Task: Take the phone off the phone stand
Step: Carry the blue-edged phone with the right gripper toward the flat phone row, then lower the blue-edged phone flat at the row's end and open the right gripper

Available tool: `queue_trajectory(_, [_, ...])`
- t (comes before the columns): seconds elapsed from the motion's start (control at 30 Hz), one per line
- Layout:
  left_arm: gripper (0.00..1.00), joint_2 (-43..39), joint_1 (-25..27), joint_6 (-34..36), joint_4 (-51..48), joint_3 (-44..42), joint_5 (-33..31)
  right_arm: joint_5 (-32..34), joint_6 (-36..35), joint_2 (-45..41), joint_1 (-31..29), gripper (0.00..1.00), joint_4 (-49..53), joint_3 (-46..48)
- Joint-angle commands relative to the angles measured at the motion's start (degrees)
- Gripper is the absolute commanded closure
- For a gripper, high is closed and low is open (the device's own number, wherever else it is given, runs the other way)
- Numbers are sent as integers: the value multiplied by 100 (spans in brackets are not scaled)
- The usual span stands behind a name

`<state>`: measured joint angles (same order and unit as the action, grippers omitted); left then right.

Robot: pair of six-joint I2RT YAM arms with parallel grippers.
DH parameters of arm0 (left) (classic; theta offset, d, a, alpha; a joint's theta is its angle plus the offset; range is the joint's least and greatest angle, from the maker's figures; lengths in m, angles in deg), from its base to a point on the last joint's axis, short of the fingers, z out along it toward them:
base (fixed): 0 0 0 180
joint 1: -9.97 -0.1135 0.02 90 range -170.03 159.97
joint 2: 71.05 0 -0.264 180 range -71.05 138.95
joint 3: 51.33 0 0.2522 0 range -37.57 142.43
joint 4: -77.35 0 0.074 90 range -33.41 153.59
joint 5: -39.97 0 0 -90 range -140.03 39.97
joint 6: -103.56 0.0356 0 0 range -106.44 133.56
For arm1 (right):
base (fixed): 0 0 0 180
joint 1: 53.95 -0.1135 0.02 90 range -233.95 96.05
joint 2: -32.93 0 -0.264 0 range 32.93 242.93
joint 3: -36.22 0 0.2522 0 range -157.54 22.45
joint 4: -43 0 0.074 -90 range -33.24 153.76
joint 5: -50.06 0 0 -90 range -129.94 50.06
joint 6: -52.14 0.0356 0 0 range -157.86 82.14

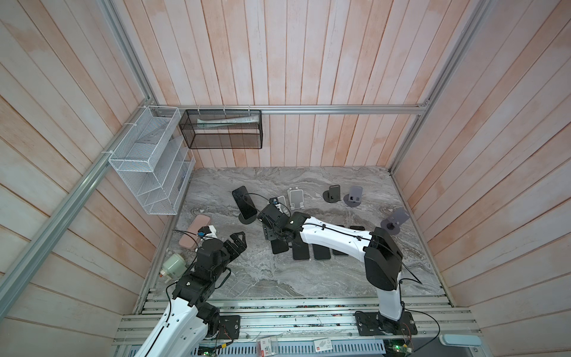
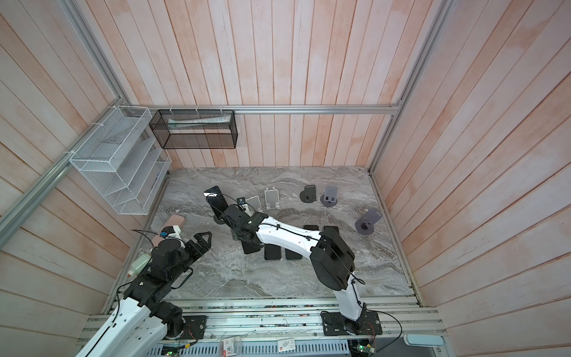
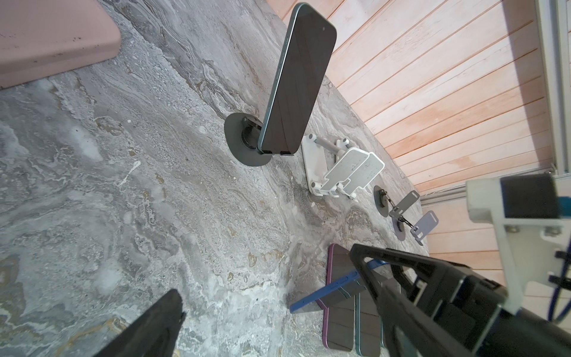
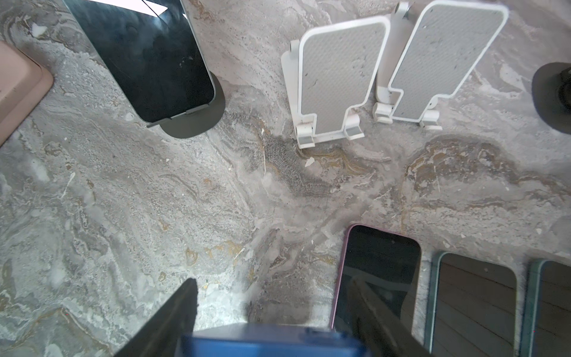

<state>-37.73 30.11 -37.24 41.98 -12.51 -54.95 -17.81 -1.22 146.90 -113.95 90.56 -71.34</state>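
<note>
The raised end of the tilted blue phone is above bare marble beside the purple-edged phone. I need to lower my right gripper to bring that end down flat and release it.
A dark phone (image 1: 244, 202) (image 2: 216, 201) (image 3: 296, 83) (image 4: 145, 58) leans upright on a round dark phone stand (image 1: 248, 220) (image 3: 241, 145) (image 4: 197, 123) at the back left of the marble table. My right gripper (image 1: 273, 236) (image 4: 272, 281) is a little in front of that stand and is shut on a blue phone (image 3: 327, 293) (image 4: 272, 340). The blue phone is tilted, with its low end by the table next to a purple-edged phone (image 4: 377, 272). My left gripper (image 1: 239, 242) (image 2: 204, 239) (image 3: 265, 272) hangs open and empty over bare table at the front left.
Several phones (image 1: 321, 252) lie flat in a row under the right arm. Two white stands (image 1: 295, 197) and three dark or grey stands (image 1: 332, 194) (image 1: 353, 196) (image 1: 395, 221) hold nothing. A pink case (image 1: 196, 231) and a white jar (image 1: 173, 264) sit at the left edge.
</note>
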Motion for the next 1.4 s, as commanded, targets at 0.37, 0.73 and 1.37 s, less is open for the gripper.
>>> queue_trajectory(0.37, [0,7,-30,-4,-262,227,-77,-244,289,421,108,35,-781,444])
queue_trajectory(0.73, [0,435,-31,141,-334,617,-149,138,392,971,147,33,-1261,421])
queue_trajectory(1.37, [0,989,-32,-17,-142,696,23,70,806,1522,332,23,-1701,414])
